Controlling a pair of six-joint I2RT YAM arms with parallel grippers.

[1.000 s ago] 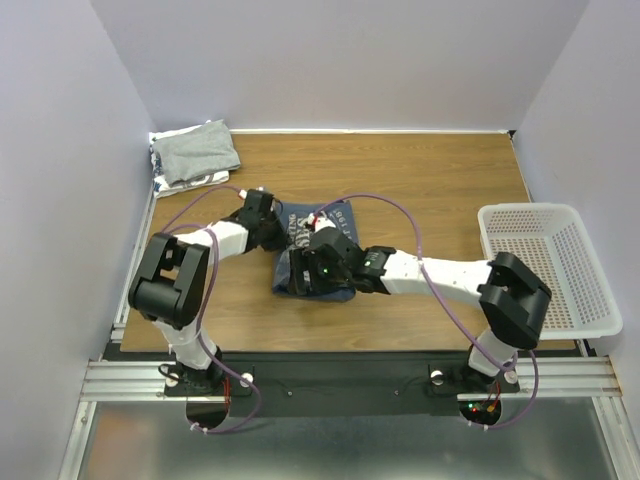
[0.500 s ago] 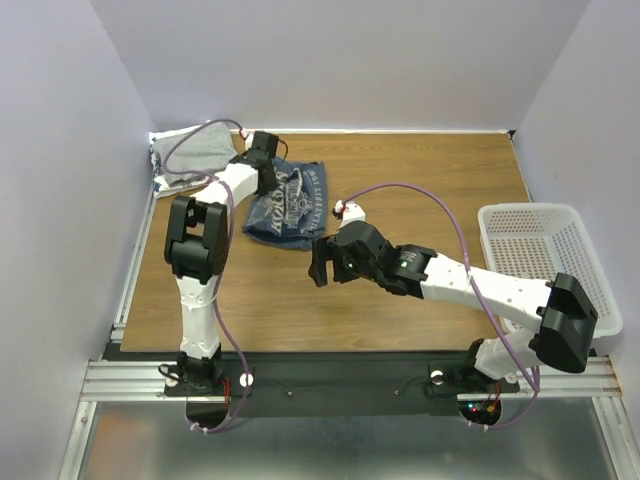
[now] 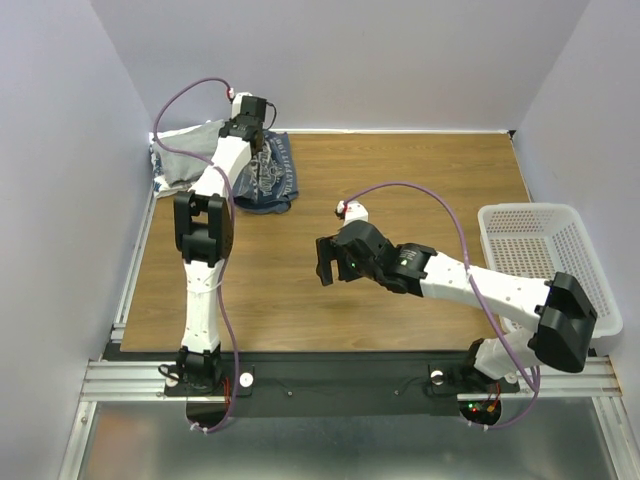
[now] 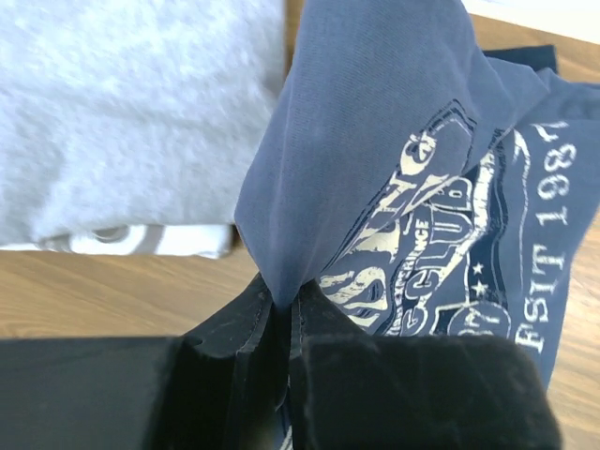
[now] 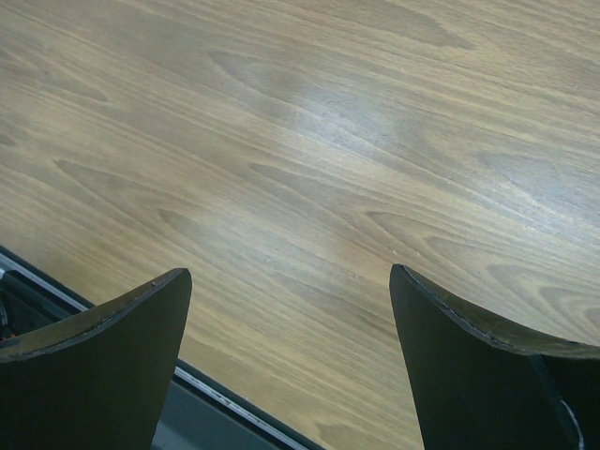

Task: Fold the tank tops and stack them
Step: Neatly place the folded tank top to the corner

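Observation:
My left gripper lifts and carries the fold of the blue top over the grey top next and releases it there, left in the top view.
The slate-blue tank top (image 3: 268, 178) with white lettering lies bunched at the far left of the table, next to the light grey tank top (image 3: 190, 160), which rests on the black-and-white patterned one (image 3: 160, 185). My left gripper (image 3: 252, 128) is shut on a fold of the blue top (image 4: 375, 169); the grey top (image 4: 131, 112) shows to its left with the patterned top's edge (image 4: 122, 239) under it. My right gripper (image 3: 325, 262) is open and empty over bare wood at the table's middle; its fingers (image 5: 103, 366) frame only the tabletop.
A white mesh basket (image 3: 545, 262) stands at the right edge of the table. The wooden tabletop (image 3: 400, 190) is bounded by grey-violet walls at the back and sides. The black front rail (image 5: 56, 305) shows near my right gripper.
My left gripper has dragged the blue top from the table's middle to the far left beside the grey top. My right gripper stayed open and drew back.

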